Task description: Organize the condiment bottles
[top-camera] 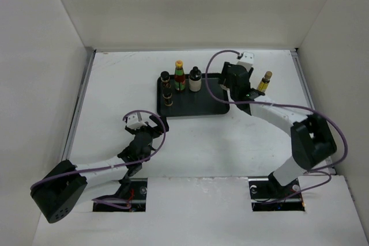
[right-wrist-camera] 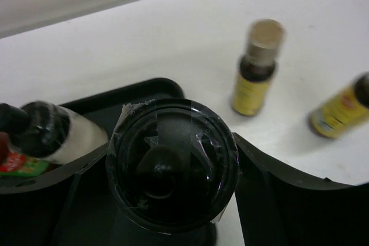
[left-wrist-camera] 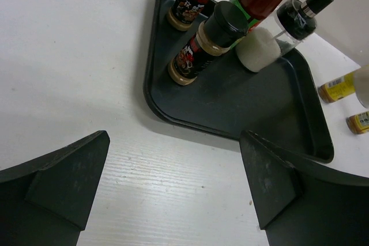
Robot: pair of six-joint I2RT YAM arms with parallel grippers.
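Note:
The robot's right gripper needs to carry the condiment bottle down into the tray's back corner next, because the tray bottom (top-camera: 212, 84) (right-wrist-camera: 137, 106) beside the whitish bottle is free.
My right gripper (right-wrist-camera: 173, 156) is shut on a black-capped condiment bottle (right-wrist-camera: 173, 168), seen from above, with fingers (right-wrist-camera: 256, 171) pressed against both sides of its taped cap. It hangs over the right back corner of the black tray (top-camera: 199, 106), and the right gripper (top-camera: 235, 80) hides the bottle from the top camera. On the tray stand two short dark jars (top-camera: 166, 76) (top-camera: 168, 97), a green-red bottle (top-camera: 179, 75) and a whitish black-capped bottle (top-camera: 195, 80). Two slim brown yellow-labelled bottles (right-wrist-camera: 256, 67) (right-wrist-camera: 340, 110) stand on the table right of the tray. My left gripper (left-wrist-camera: 174, 142) is open and holds nothing.
The left gripper (top-camera: 151, 126) hovers over bare table just off the tray's front left corner. White walls close in the table at the back and both sides. The right half of the tray (left-wrist-camera: 248, 102) holds no bottles.

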